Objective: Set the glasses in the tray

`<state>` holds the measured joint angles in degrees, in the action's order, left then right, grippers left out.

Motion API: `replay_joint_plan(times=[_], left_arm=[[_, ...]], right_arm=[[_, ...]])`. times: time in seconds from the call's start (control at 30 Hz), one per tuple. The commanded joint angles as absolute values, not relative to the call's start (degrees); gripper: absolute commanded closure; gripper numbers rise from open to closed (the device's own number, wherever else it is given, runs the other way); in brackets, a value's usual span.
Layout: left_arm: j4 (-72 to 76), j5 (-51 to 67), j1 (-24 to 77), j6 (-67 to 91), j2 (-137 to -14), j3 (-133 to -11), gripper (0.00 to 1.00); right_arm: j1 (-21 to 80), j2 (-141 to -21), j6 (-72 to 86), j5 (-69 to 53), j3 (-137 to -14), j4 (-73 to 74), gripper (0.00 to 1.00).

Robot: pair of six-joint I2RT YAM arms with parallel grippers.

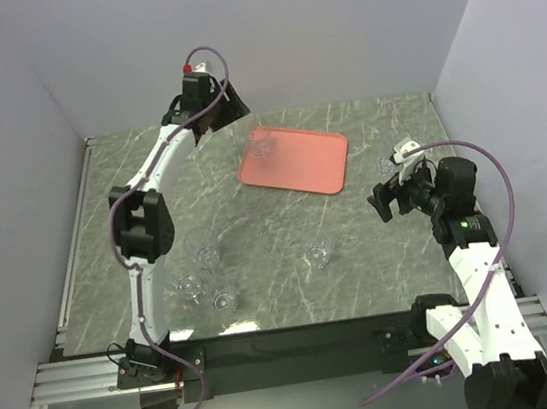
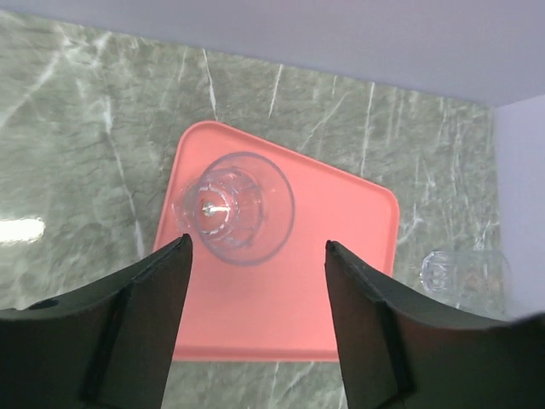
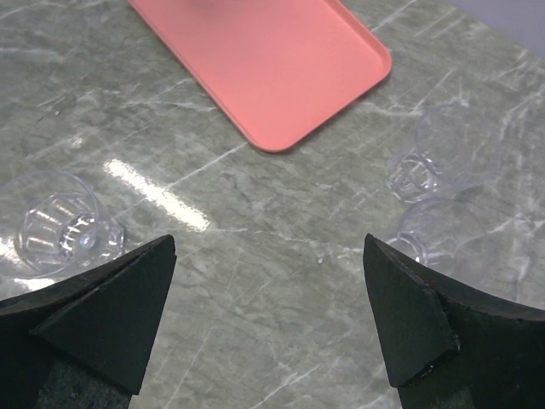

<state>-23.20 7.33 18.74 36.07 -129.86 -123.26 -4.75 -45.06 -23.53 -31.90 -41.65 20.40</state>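
The centre glass is outside the tray (image 1: 301,166), so my right gripper will next go left in the top view and down onto that glass's tray-side rim.
The salmon-pink tray (image 1: 301,166) lies at the far middle of the table. One clear glass (image 1: 261,144) stands upright in its far left corner; the left wrist view shows it (image 2: 240,207) on the tray (image 2: 341,256). My left gripper (image 1: 238,108) hovers open and empty just above it (image 2: 258,241). Three glasses (image 1: 207,256) (image 1: 193,288) (image 1: 225,297) stand near left, and another (image 1: 318,253) near the centre. My right gripper (image 1: 382,200) is open and empty (image 3: 269,239) over bare table. Another glass (image 1: 389,162) sits beside it.
The right wrist view shows the tray's corner (image 3: 281,68), one glass left of the fingers (image 3: 60,226) and two clear glasses to their right (image 3: 451,149) (image 3: 438,239). Grey walls enclose the marble table on three sides.
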Motion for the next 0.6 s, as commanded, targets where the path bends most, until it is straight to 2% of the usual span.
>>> replay_joint_plan(times=[0.0,0.23,0.37,0.57], left_arm=[[-18.56,3.61,18.81,31.82,-119.99,-117.09,0.30],[-13.98,-2.98,18.28,25.50,-100.85,-98.02,0.20],[-8.27,-6.94,17.76,20.85,-90.55,-81.53,0.14],[-3.88,-11.69,15.03,17.93,-78.41,-65.25,0.11]], right_arm=[[-5.27,-45.96,-23.64,-35.50,-42.27,21.09,0.03],[-4.66,-52.99,-26.72,-46.75,-45.61,27.76,0.04],[-1.59,-56.86,-28.04,-46.41,-48.86,32.24,0.04],[5.79,-60.81,-27.07,-42.81,-50.36,33.40,0.05]])
